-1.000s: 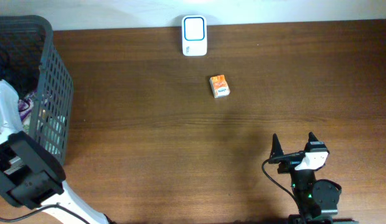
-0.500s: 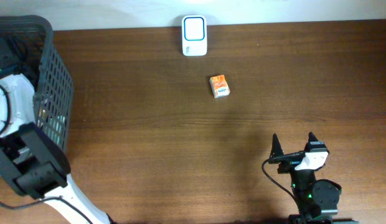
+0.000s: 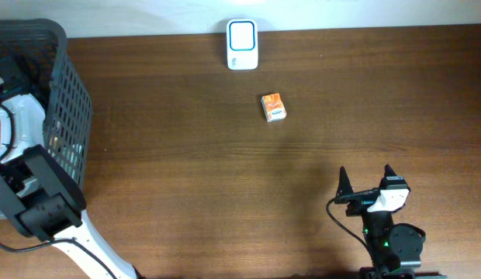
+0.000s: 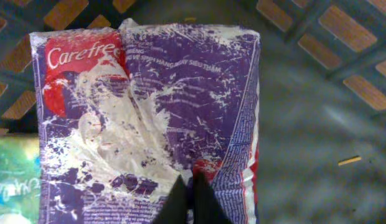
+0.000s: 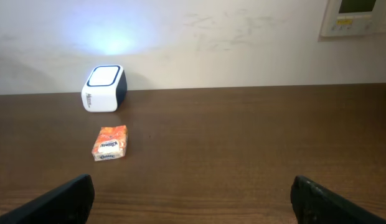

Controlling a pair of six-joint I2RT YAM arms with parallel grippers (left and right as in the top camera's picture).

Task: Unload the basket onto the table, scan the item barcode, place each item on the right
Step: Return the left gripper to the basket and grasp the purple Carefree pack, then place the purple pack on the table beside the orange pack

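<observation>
I need to lift my left gripper over the basket's side, move across to the bare table [image 3: 243, 118] beside the orange packet, to its left in the overhead view, and release there.
In the left wrist view a purple and red "Carefree" packet [image 4: 149, 106] lies flat on the floor of the dark mesh basket [image 4: 317, 124]. My left gripper [image 4: 192, 199] points down at the packet's near edge, shut on a pinch of its wrapper. From overhead the left arm [image 3: 23, 155] shows, reaching into the basket [image 3: 66, 116], and the gripper itself is hidden. A white scanner [image 3: 242, 44] stands at the table's far edge. My right gripper [image 3: 366, 180] rests open near the front right, with nothing between its fingers.
A small orange packet [image 3: 274, 107] lies on the wooden table in front of the scanner, also seen in the right wrist view as the orange packet [image 5: 110, 143] near the scanner [image 5: 104, 88]. A green packet [image 4: 12, 180] lies beside the purple one in the basket.
The left arm has shifted over the basket and settled lower inside it. The right arm, the scanner and the orange packet have not moved.
</observation>
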